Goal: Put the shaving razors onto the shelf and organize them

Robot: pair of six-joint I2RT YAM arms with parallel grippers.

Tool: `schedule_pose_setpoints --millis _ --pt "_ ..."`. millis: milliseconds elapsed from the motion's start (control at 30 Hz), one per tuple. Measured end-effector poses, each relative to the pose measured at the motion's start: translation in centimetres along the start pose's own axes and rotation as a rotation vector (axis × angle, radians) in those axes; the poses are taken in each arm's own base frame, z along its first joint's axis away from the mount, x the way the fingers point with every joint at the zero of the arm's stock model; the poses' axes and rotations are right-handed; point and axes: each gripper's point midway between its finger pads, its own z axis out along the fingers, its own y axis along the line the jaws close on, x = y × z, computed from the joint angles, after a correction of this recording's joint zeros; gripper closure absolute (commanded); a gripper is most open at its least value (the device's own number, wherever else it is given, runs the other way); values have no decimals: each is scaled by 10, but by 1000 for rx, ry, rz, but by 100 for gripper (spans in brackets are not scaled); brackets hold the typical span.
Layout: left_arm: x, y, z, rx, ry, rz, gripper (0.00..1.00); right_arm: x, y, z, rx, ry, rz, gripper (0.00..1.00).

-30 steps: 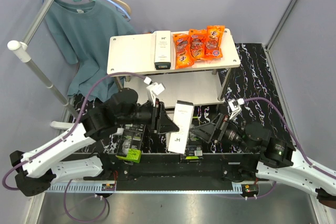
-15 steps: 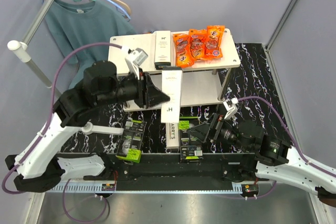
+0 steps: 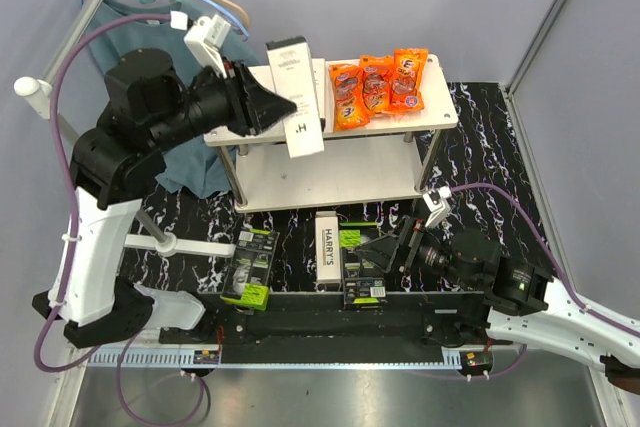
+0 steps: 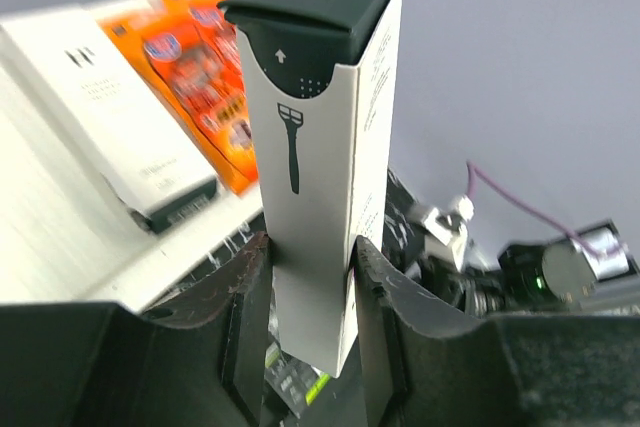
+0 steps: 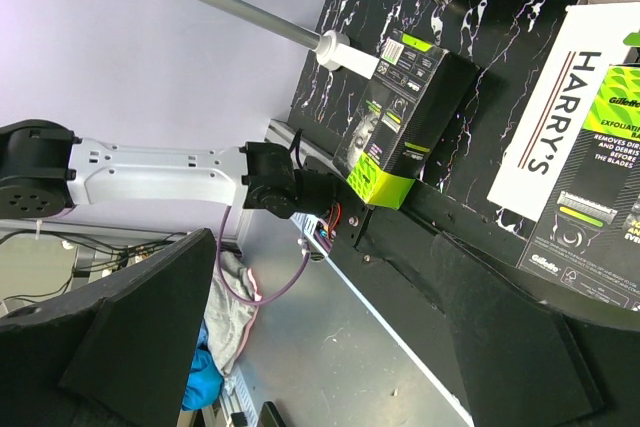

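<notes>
The robot's left gripper should move down and to the left in the wrist view and let go, because bare board (image 3: 265, 78) (image 4: 48, 165) beside the second box is below it on that side.
My left gripper (image 3: 284, 107) is shut on a slim white HARRY'S razor box (image 3: 297, 97) and holds it tilted above the left half of the shelf's top board (image 3: 235, 97). In the left wrist view the box (image 4: 320, 147) stands between both fingers (image 4: 245, 307). A second white box (image 3: 320, 99) lies on the top board, partly hidden behind the held one. A third white box (image 3: 328, 252) lies on the black mat, between two black, lime-labelled boxes (image 3: 250, 265) (image 3: 365, 275). My right gripper (image 3: 388, 250) is open and empty, low beside the right black box (image 5: 610, 177).
Three orange snack packets (image 3: 378, 87) lie on the right part of the top board. The lower board (image 3: 370, 172) is bare. A teal T-shirt on a hanger (image 3: 150, 57) and a grey pole (image 3: 70, 137) stand at the back left. Grey walls enclose the cell.
My left arm has lifted the white box from above the mat up and back-left to over the shelf's top board. The right gripper has stayed low by the black box.
</notes>
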Motion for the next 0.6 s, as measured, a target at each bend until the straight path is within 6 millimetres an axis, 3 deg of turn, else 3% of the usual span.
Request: schedule_pose_setpoints --millis 233,400,600 --pt "-39 23 5 -47 -78 -16 81 0 0 0 -1 1 4 0" --pt "-47 49 9 -82 -78 -53 80 1 0 0 -1 4 10 0" --pt "-43 83 15 -133 -36 -107 80 2 0 0 0 11 17 0"
